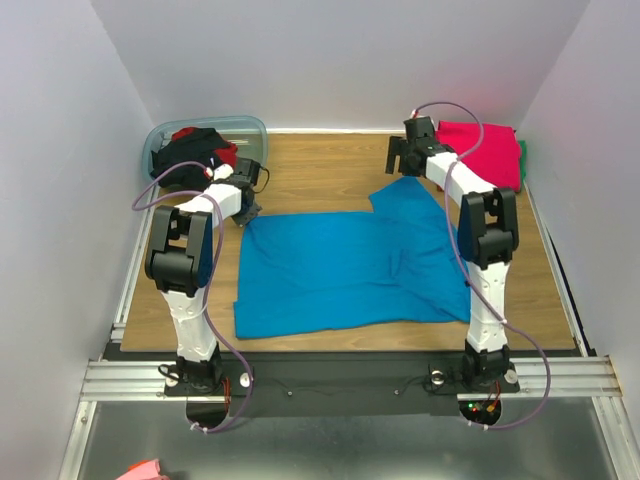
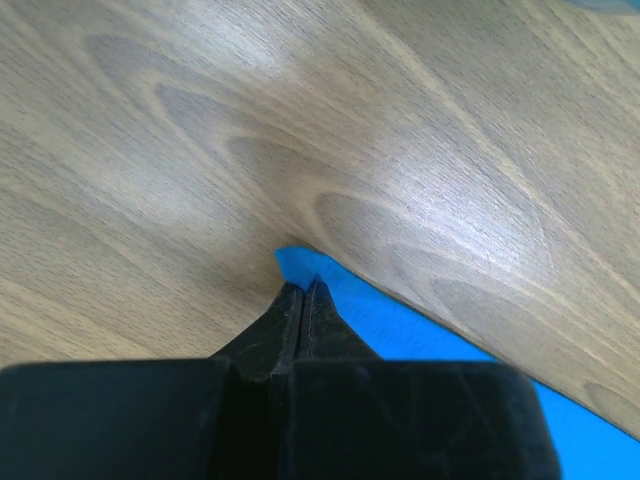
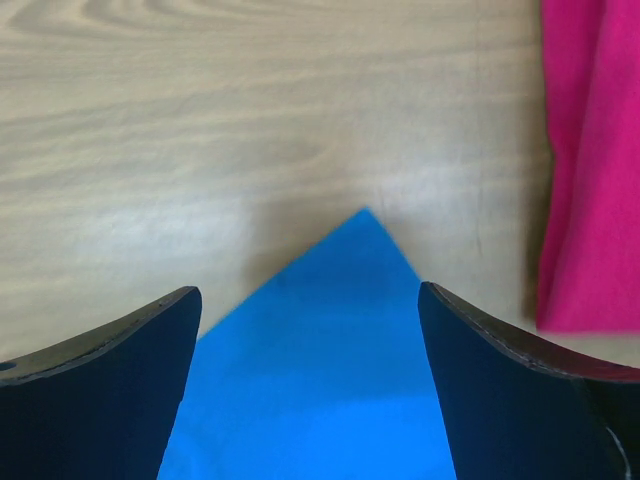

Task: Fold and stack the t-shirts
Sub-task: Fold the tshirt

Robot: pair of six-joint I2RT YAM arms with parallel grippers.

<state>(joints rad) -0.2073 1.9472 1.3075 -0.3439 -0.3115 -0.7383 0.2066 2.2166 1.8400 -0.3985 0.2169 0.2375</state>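
Note:
My right gripper will go down onto the t-shirt's pointed blue corner (image 1: 406, 182) (image 3: 358, 245), still untouched below my open fingers, until they straddle the cloth, and then close.
A turquoise-blue t-shirt (image 1: 345, 265) lies spread on the wooden table (image 1: 320, 170). My left gripper (image 1: 243, 213) sits at its far left corner. In the left wrist view the gripper (image 2: 303, 285) is shut, pinching that blue corner (image 2: 300, 265) against the wood. My right gripper (image 1: 400, 165) hangs over the shirt's far right corner. In the right wrist view it (image 3: 308, 292) stands open, with the pointed blue corner (image 3: 340, 300) between its fingers and untouched. A magenta-pink t-shirt (image 1: 485, 150) lies folded at the back right. Black (image 1: 185, 155) and red (image 1: 225, 155) shirts fill the tub.
The translucent blue-grey tub (image 1: 240, 125) stands at the back left, just behind my left wrist. The magenta shirt (image 3: 590, 170) lies close to the right of my right gripper. Grey walls close in three sides. A metal rail (image 1: 350, 375) runs along the near edge.

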